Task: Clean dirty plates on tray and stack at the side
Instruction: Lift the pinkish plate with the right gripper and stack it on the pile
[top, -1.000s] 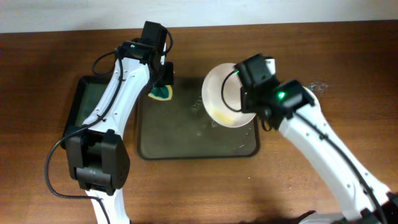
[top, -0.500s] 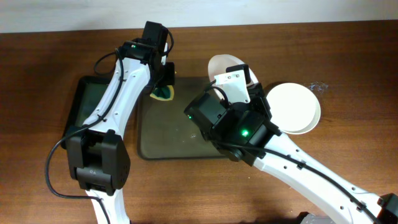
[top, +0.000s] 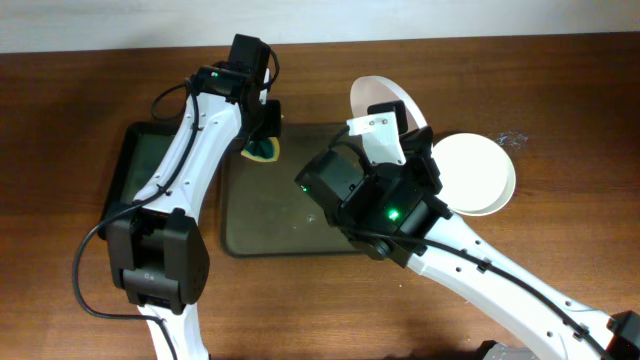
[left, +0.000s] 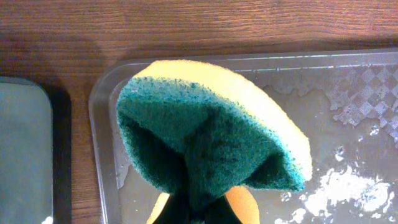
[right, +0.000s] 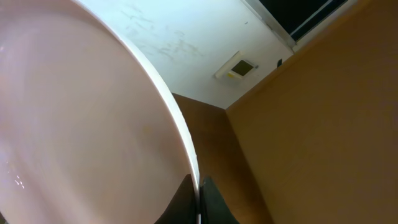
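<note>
Next, my right gripper will turn the tipped plate level, carry it off the tray (top: 290, 215) and down onto the other white plate, which lies flat and uncovered for stacking.
My right gripper (right: 199, 190) is shut on the rim of a white plate (right: 81, 124). It holds the plate tipped on edge above the far right corner of the dark brown tray (top: 290, 215), as the overhead view (top: 378, 92) shows. Another white plate (top: 478, 172) lies flat on the table right of the tray; I cannot tell if one lies under it. My left gripper (left: 196, 214) is shut on a green-yellow sponge (left: 205, 130) over the tray's far left corner (left: 102, 106); the sponge also shows in the overhead view (top: 262, 150).
A smaller black tray (top: 138, 165) lies left of the brown tray, partly under my left arm. Wet patches (top: 318, 172) with bright glare lie on the brown tray. The wall edge runs along the far side of the table.
My right arm has swung round and tipped the plate from facing up over the tray's right side to standing on edge. The plate on the table at right has come into view. The left arm is still.
</note>
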